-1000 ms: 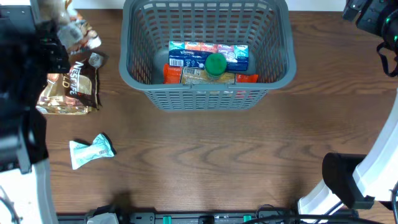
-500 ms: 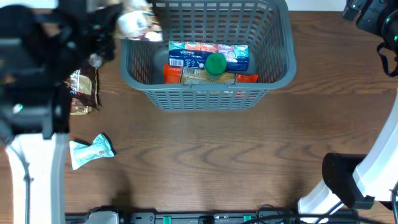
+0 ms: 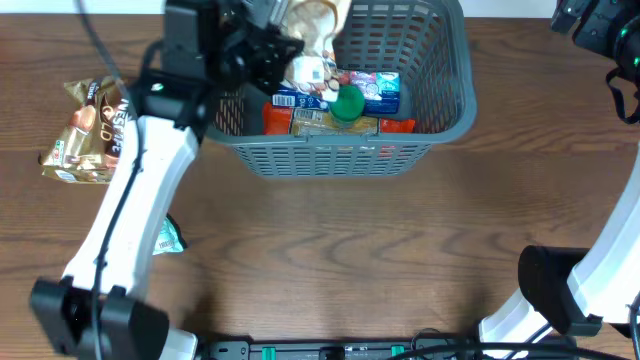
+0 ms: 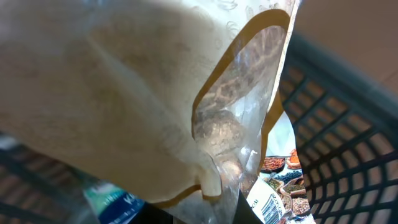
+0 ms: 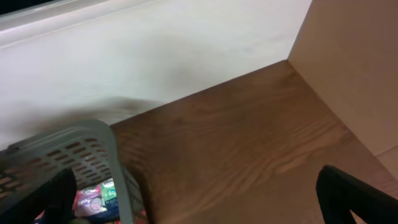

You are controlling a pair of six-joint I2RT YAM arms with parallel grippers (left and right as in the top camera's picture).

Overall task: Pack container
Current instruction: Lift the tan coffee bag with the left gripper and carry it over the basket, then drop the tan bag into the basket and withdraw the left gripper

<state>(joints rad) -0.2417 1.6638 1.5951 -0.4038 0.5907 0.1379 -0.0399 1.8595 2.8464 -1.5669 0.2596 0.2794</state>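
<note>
The left gripper lowers into the basket [image 3: 330, 152] next and releases the cream pouch there, since the basket's end by the Nescafe bag is open below the gripper.
The container, a dark grey lattice basket [image 3: 330, 152], stands at the table's back centre. In it lie a blue tissue pack [image 3: 378, 90], a green-capped bottle [image 3: 347, 103] and an orange packet [image 3: 277, 118]. My left gripper [image 3: 272, 48] is shut on a cream pouch with a clear window [image 3: 314, 28] and holds it over the basket's left half. In the left wrist view the pouch [image 4: 124, 93] fills the frame, with the basket wall [image 4: 339, 140] to the right. My right gripper [image 3: 600, 28] is open and empty at the back right, beside the basket [image 5: 93, 143].
A brown Nescafe bag [image 3: 85, 135] lies on the table at the left. A small teal and white packet [image 3: 170, 238] lies front left, partly under my left arm. A light wall runs behind the table [image 5: 186, 50].
My left arm has swung from the table's left side to over the basket, carrying the cream pouch. The Nescafe bag now lies uncovered. The right arm has not moved.
</note>
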